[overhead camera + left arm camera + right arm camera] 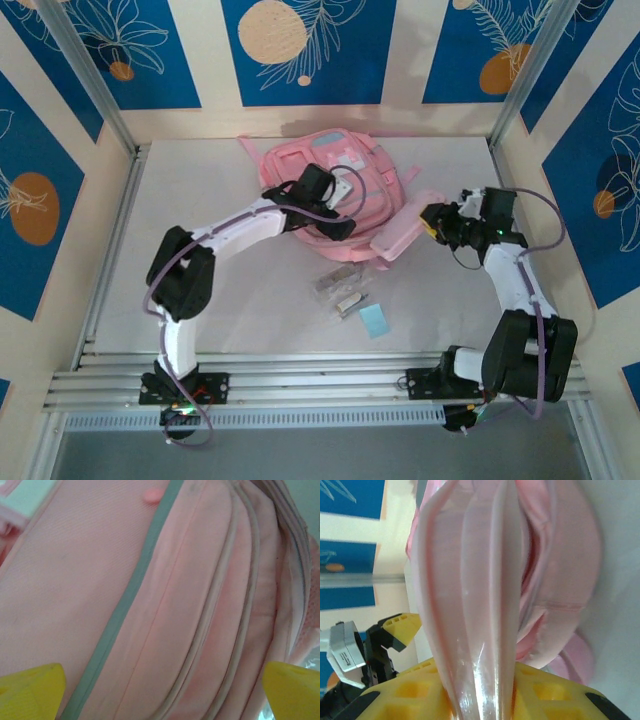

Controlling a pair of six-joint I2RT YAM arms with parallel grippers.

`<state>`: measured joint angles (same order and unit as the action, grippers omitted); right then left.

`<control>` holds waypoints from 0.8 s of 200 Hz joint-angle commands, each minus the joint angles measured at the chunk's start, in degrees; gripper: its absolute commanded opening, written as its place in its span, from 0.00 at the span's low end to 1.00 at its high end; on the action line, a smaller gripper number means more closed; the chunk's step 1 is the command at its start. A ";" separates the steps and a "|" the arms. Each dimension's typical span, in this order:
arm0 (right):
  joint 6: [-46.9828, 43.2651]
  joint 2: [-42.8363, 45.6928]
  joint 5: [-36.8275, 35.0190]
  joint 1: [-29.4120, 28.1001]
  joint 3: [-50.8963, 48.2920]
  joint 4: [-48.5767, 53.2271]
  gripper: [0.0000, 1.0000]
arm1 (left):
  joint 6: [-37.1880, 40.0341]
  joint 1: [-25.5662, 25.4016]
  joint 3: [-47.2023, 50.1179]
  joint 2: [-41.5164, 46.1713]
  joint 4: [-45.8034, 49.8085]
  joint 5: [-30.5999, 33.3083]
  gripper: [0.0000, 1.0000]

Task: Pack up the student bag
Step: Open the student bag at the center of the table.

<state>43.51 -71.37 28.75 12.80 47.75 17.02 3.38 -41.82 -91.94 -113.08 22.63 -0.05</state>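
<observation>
My left gripper turns and moves down onto the bag's grey-trimmed seam just below it next, because the seam slants between its open fingers.
The student bag (335,172) lies flat at the back middle of the table, a big pink backpack with grey trim and pale patches. My left gripper (336,214) hovers over its front edge, open wide; in the left wrist view its yellow fingertips (31,690) frame the bag's pink fabric and grey stripe (120,615), nothing between them. My right gripper (433,222) is shut on a flat glossy pink pouch (404,236), which slants toward the bag's right side. In the right wrist view the pouch (470,605) stands edge-on between my yellow fingers (555,700), with the bag's opening (560,585) just behind.
Clear plastic packets (340,284) and a small pale blue card (375,321) lie on the table in front of the bag. Patterned walls and metal posts close in the back and sides. The arm bases sit on rails at the near edge.
</observation>
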 commanded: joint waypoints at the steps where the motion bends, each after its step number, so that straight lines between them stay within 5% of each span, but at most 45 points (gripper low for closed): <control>1: 0.36 2.82 4.00 2.95 -1.14 1.43 0.33 | 5.79 -1.97 -6.03 -3.43 3.03 4.83 1.00; 91: 0.82 4.14 6.84 5.59 -2.10 -0.07 0.39 | 13.37 -2.61 -14.22 -17.12 6.08 16.58 0.96; 122: 1.16 4.14 7.37 5.66 -1.97 -0.49 0.42 | 12.12 -2.47 -14.67 -17.24 6.63 13.49 0.48; 140: 1.01 4.14 7.20 5.64 -1.78 -0.23 0.41 | 10.24 -2.22 -14.76 -15.89 6.88 10.47 0.00; 160: 0.94 4.14 7.02 5.61 -1.84 -0.46 0.39 | 8.05 -1.62 -14.67 -13.58 6.82 7.39 0.00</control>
<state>44.12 -68.75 33.26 18.13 45.98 17.43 14.04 -45.08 -105.89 -128.68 26.48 9.80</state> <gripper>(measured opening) 0.409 0.040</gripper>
